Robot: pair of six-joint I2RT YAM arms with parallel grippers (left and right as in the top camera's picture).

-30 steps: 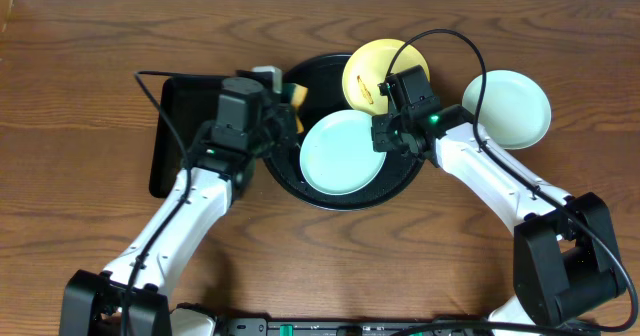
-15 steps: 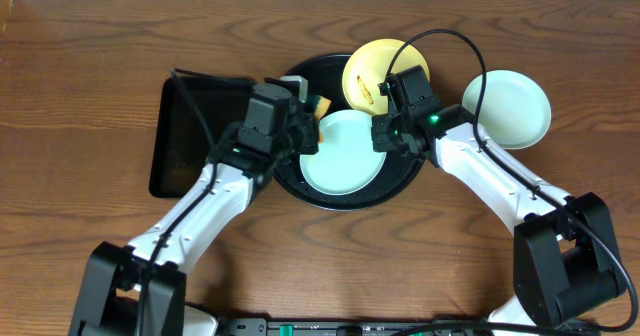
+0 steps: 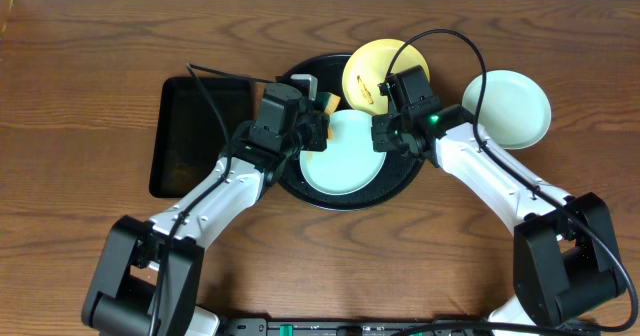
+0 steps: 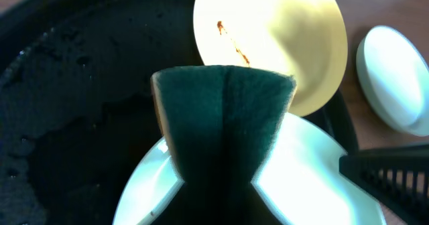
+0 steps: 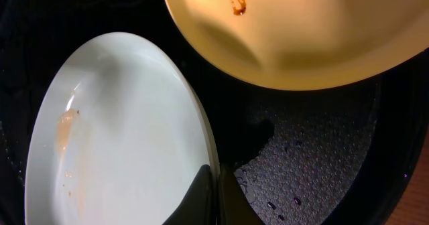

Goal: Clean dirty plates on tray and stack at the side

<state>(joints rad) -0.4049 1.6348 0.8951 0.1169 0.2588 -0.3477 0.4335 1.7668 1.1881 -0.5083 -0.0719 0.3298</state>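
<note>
I should lift and tilt my right gripper, move it to the right in the overhead view, and lower it to release on top of the second mint plate [image 3: 507, 109], because the plates match.
The round black tray [image 3: 300, 181] holds a pale mint plate [image 3: 340, 156] with a faint brown smear [image 5: 64, 131]. A yellow plate [image 3: 385, 71] with a brown streak [image 4: 231, 43] leans on the tray's back rim. My left gripper [image 3: 318, 116] is shut on a folded green-and-yellow sponge [image 4: 224, 118], held over the mint plate's back left edge. My right gripper [image 5: 216, 188] is shut on that plate's right rim. A second mint plate [image 3: 507, 108] lies on the bare wood at the right.
A rectangular black tray [image 3: 195, 136] lies left of the round tray. Water drops dot the round tray's floor [image 5: 315, 158]. A black cable [image 3: 470, 51] arcs over the right arm.
My left arm has swung right from the rectangular tray to the round tray, carrying the sponge over the mint plate. The right arm and the plates have not moved.
</note>
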